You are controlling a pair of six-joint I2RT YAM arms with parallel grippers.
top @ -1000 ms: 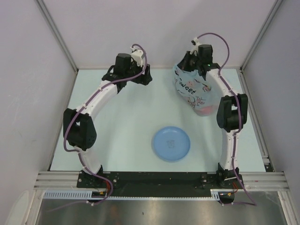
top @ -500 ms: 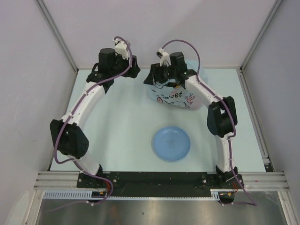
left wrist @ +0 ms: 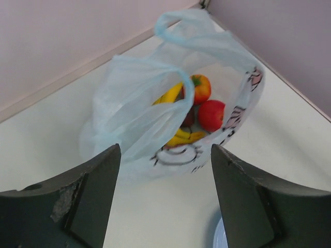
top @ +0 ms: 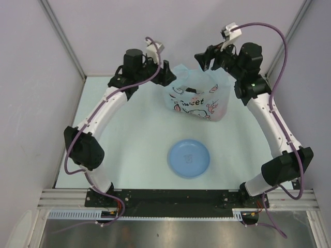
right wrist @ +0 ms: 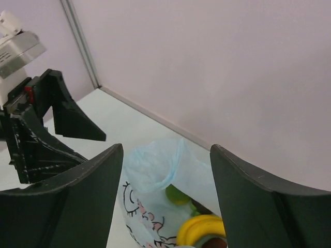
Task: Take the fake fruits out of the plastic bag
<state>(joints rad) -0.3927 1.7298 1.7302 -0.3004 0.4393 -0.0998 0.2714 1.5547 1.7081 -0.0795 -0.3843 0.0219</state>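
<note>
The bag's nearer handle is below my left gripper, to its right in the top view. I should go down that way next and put my fingers on both sides of the handle, because it stands up.
The plastic bag (top: 195, 99), light blue with "Sweet" printed on it, stands on the table at the back centre with its mouth open. In the left wrist view the plastic bag (left wrist: 155, 119) shows the fake fruits inside: a yellow banana (left wrist: 173, 94), an orange-red one (left wrist: 201, 88), a red one (left wrist: 212, 114) and a dark one (left wrist: 189, 119). The right wrist view shows a green fruit (right wrist: 177, 195) and the banana (right wrist: 204, 227). My left gripper (top: 168, 77) is open just left of the bag. Above the bag's back right edge my right gripper (top: 205, 59) is open too. Both hold nothing.
A round blue plate (top: 189, 158) lies in front of the bag, toward the near middle of the table. White walls close the table at the back and both sides, close behind the bag.
The right gripper carried the bag from the back right to the back centre, opened and let it go, then drew back to the right. The left gripper swung in toward the bag.
</note>
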